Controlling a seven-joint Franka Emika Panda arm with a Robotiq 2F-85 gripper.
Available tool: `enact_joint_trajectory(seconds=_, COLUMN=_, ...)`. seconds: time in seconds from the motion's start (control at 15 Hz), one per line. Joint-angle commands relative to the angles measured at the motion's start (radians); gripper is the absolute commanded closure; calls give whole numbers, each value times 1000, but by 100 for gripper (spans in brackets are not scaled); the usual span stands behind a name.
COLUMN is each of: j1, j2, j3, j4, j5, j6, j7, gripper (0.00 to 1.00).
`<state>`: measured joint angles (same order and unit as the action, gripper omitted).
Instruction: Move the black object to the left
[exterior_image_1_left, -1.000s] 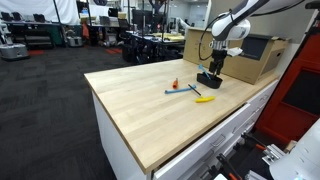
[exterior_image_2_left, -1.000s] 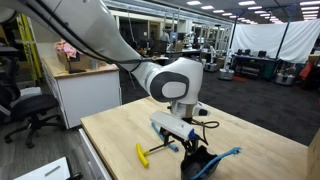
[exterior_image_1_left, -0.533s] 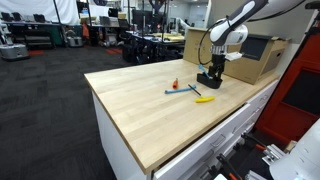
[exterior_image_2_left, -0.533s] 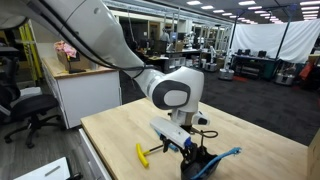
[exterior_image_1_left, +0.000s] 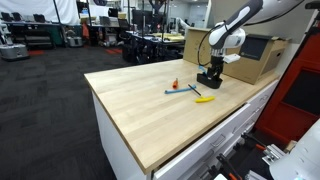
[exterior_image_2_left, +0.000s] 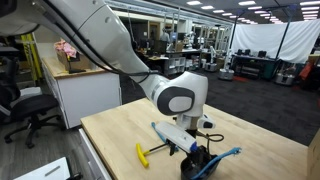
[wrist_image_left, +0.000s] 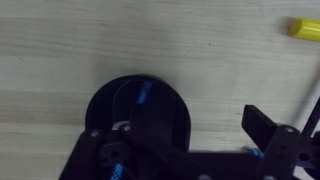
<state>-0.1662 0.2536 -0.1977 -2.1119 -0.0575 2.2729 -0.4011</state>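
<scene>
I will lower my gripper over the holder's rim (exterior_image_1_left: 207, 77) (wrist_image_left: 188, 126), with one finger on each side of it, and close, because one finger is over the inside of the holder and the other is over bare wood.
The black object (exterior_image_1_left: 208, 79) is a low dark holder at the far right of the wooden table (exterior_image_1_left: 140, 110). In an exterior view (exterior_image_2_left: 203, 166) a blue bit (exterior_image_2_left: 232, 153) sticks out of it. In the wrist view it is a round black shape (wrist_image_left: 110, 110) with blue inside. My gripper (exterior_image_1_left: 212, 70) is right above it, low over the table, also seen from the other side (exterior_image_2_left: 200, 152). In the wrist view the gripper (wrist_image_left: 205, 130) is open. One finger is over the holder's inside, the other over bare wood beside its rim.
A thin blue tool (exterior_image_1_left: 183, 91), a flat yellow item (exterior_image_1_left: 205, 99) and a small orange piece (exterior_image_1_left: 174, 82) lie left of the holder. The yellow item also shows in the wrist view (wrist_image_left: 305, 28). A cardboard box (exterior_image_1_left: 255, 55) stands behind the gripper. The table's edge is close by.
The gripper has come down a little onto the black object. The object and the other items have not moved.
</scene>
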Motion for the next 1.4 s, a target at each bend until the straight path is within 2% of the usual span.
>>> enact_joint_trajectory(seconds=0.0, j1=-21, j2=51, j3=22, j4=57, j5=-23, j6=3, j7=13, gripper=0)
enact_joint_trajectory(seconds=0.4, j1=-22, j2=140, j3=28, j4=129, j5=-43, j6=-15, j7=32, gripper=0)
enact_joint_trajectory(seconds=0.47, j1=-22, j2=152, j3=28, j4=139, j5=-50, j6=-14, j7=37, gripper=25)
enact_joint_trajectory(seconds=0.6, j1=-27, j2=169, j3=32, j4=154, j5=-45, j6=-17, j7=42, gripper=33)
enact_joint_trajectory(seconds=1.2, j1=-26, j2=165, j3=34, j4=171, j5=-39, j6=-25, j7=76, gripper=97)
enact_joint_trajectory(seconds=1.33, j1=-22, j2=144, j3=36, j4=160, j5=-39, j6=-29, j7=88, gripper=100)
